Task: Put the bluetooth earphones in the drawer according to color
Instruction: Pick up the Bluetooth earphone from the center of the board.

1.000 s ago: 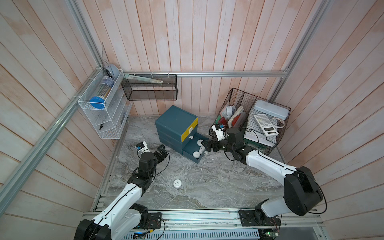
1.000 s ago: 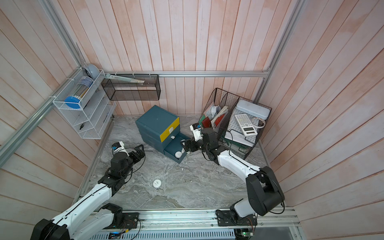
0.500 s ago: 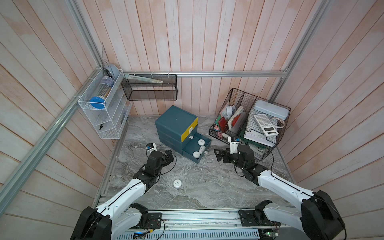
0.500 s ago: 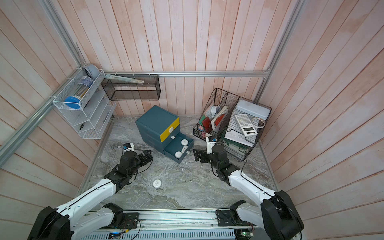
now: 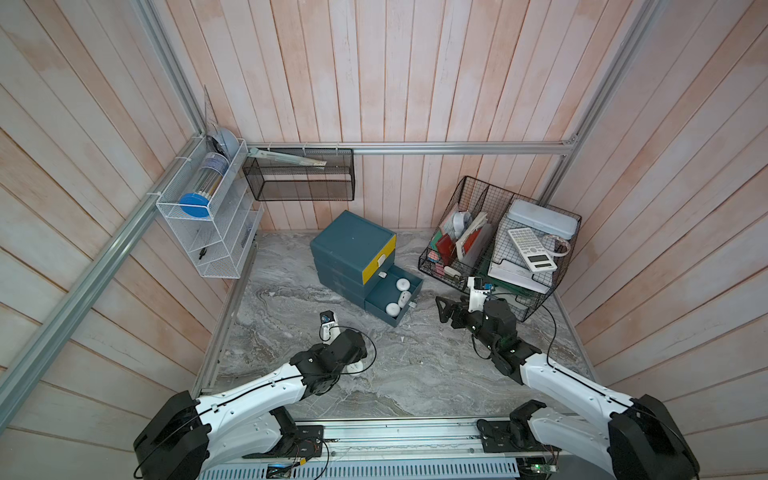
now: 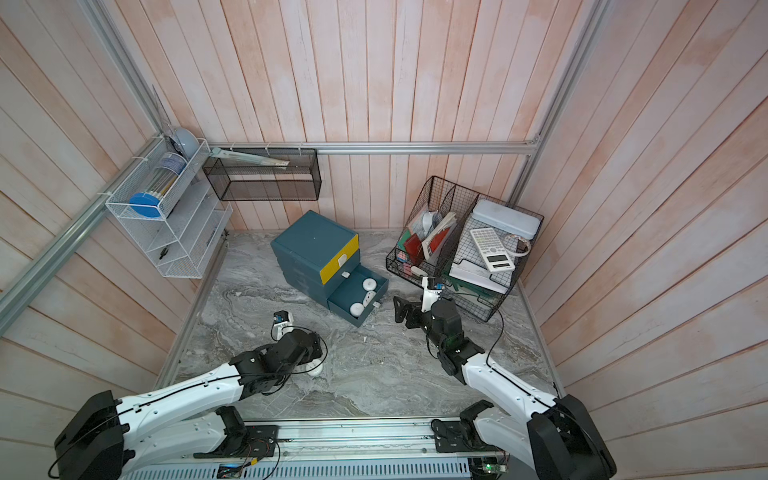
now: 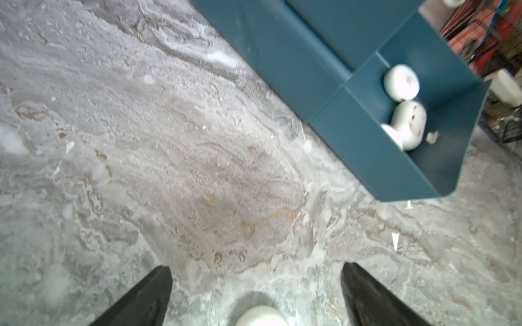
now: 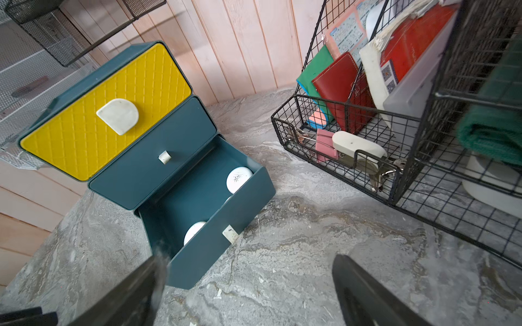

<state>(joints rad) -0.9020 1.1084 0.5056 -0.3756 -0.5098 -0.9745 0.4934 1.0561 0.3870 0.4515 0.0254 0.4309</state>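
Next, my left gripper lowers, fingers open, around the white earphone case [image 5: 354, 367] [image 7: 261, 316] and closes on its sides, since it rests on the marble below the gripper.
The teal drawer cabinet [image 5: 349, 243] stands at the back middle, its yellow top front shut and its bottom drawer [image 8: 214, 248] pulled out. Three white bluetooth earphones [image 5: 402, 285] lie in that drawer, seen too in the left wrist view [image 7: 401, 82]. A further white earphone case [image 6: 314, 369] rests on the marble in front of the cabinet. My left gripper [image 7: 255, 271] hangs over it, open, one finger on each side and neither touching the case [image 7: 261, 316]. My right gripper [image 5: 444, 308] is open and empty, just right of the open drawer.
A black wire basket [image 5: 536, 307] with a calculator, notebooks and clips stands at the back right, close behind my right wrist. A white wire shelf [image 5: 216, 253] hangs on the left wall and a black mesh basket [image 5: 299, 187] on the back wall.
My left arm has swung right and down toward the near side until its gripper sits over the white case on the marble. My right gripper has drawn back from the open drawer, still open.
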